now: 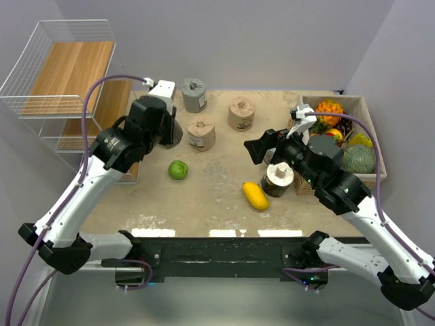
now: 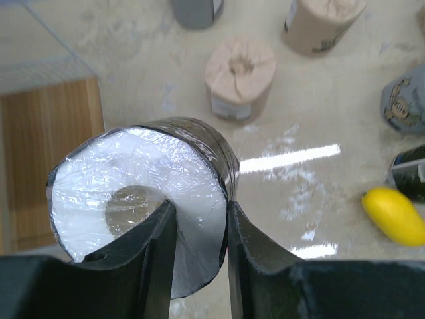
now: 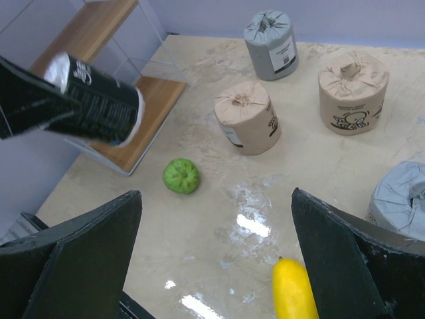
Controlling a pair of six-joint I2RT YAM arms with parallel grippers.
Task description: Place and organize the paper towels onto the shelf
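Note:
The bare top board's far end [image 1: 66,59] is above my left gripper, to the left in the top view, so the gripper will next lift the roll outward over that end and release it.
My left gripper [image 1: 170,130] [image 2: 199,222] is shut on a black-wrapped paper towel roll [image 2: 143,193], one finger in its core and one on its outer wall. It holds the roll on its side above the table, beside the low boards of the white wire shelf [image 1: 61,81]. The right wrist view shows this roll [image 3: 99,100] in front of the shelf [image 3: 143,119]. A grey roll [image 1: 194,95] and two tan rolls [image 1: 201,134] [image 1: 241,113] stand upright mid-table. A dark-sided roll [image 1: 279,179] stands under my right arm. My right gripper [image 1: 259,146] [image 3: 214,199] is open and empty above the table.
A green fruit [image 1: 178,170] and a yellow fruit [image 1: 255,195] lie on the table between the arms. A tan box of fruit [image 1: 370,146] stands at the right edge. A purple wall runs behind the shelf and table.

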